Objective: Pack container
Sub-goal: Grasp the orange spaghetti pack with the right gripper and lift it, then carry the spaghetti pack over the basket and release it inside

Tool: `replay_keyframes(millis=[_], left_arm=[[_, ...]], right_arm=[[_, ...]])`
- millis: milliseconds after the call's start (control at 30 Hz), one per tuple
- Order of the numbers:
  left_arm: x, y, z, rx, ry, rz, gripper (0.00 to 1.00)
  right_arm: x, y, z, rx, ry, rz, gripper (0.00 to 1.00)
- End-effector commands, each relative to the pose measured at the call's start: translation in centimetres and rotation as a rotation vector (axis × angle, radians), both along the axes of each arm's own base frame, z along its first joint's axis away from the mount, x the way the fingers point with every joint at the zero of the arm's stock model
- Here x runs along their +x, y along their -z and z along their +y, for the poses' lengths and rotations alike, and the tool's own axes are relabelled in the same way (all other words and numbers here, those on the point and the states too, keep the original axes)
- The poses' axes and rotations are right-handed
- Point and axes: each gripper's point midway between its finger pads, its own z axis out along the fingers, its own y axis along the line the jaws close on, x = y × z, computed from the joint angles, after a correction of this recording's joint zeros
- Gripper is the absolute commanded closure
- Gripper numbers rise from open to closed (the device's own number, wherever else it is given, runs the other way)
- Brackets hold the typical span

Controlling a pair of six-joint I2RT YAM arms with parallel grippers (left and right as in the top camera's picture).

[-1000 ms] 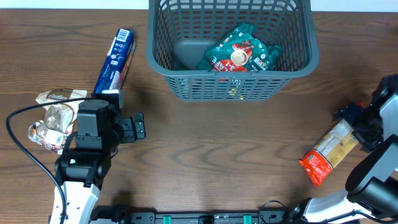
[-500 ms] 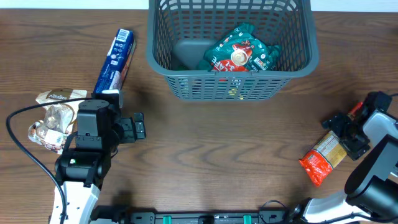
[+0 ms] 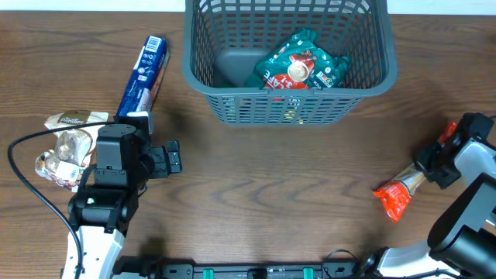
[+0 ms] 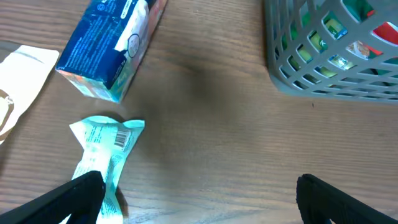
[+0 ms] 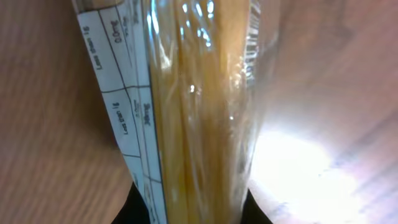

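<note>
The basket (image 3: 285, 68) stands outward and to the left of my right gripper in the overhead view. I should swing up over the basket's side and release the pasta inside.
The container (image 3: 287, 110), a dark grey lattice basket, stands at the back centre with a green and red food packet (image 3: 298, 66) inside; its corner (image 4: 323, 74) shows in the left wrist view. A clear packet of yellow pasta with a red end (image 3: 395, 197) lies at the right. My right gripper (image 3: 431, 167) is shut on the pasta packet (image 5: 199, 106), the jaws pressing both its sides (image 5: 194, 205). My left gripper (image 3: 172, 157) hangs open over bare wood (image 4: 199, 199), next to a teal wrapper (image 4: 106, 146).
A blue box (image 3: 144, 75) lies left of the basket, also in the left wrist view (image 4: 109, 46). Beige snack packets (image 3: 66, 143) lie at the far left beside the left arm. A black cable loops along the left edge.
My right gripper came down over the pasta packet and shut on it; the packet now looks narrower, squeezed. The left arm has not moved.
</note>
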Motion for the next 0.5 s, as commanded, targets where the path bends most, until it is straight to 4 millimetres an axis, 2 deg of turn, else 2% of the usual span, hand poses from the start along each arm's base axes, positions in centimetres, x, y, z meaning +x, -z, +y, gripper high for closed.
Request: replay_keyframes(millis=[0, 100, 200, 333, 467], left_arm=[[0.3, -0.9, -0.3, -0.001, 0.018, -0.022, 0.01], [0.3, -0.9, -0.3, -0.001, 0.018, -0.022, 0.01], [0.3, -0.9, -0.2, -0.001, 0.018, -0.022, 0.02], [0.3, -0.9, -0.3, -0.001, 0.018, -0.022, 0.01], [0.3, -0.9, -0.3, -0.001, 0.018, -0.022, 0.01]], right_arm=[[2.9, -1.5, 1.3, 0.093, -0.042, -0.109, 0.99], [6.1, -6.4, 0.9, 0.037, -0.119, -0.228, 0.99], [9.0, -13.0, 1.0, -0.060, -0.221, -0.352, 0.99], [12.2, -23.9, 2.7, -0.218, -0.377, -0.538, 0.99], [13.7, -33.4, 5.3, -0.350, -0.510, -0.689, 0.99]])
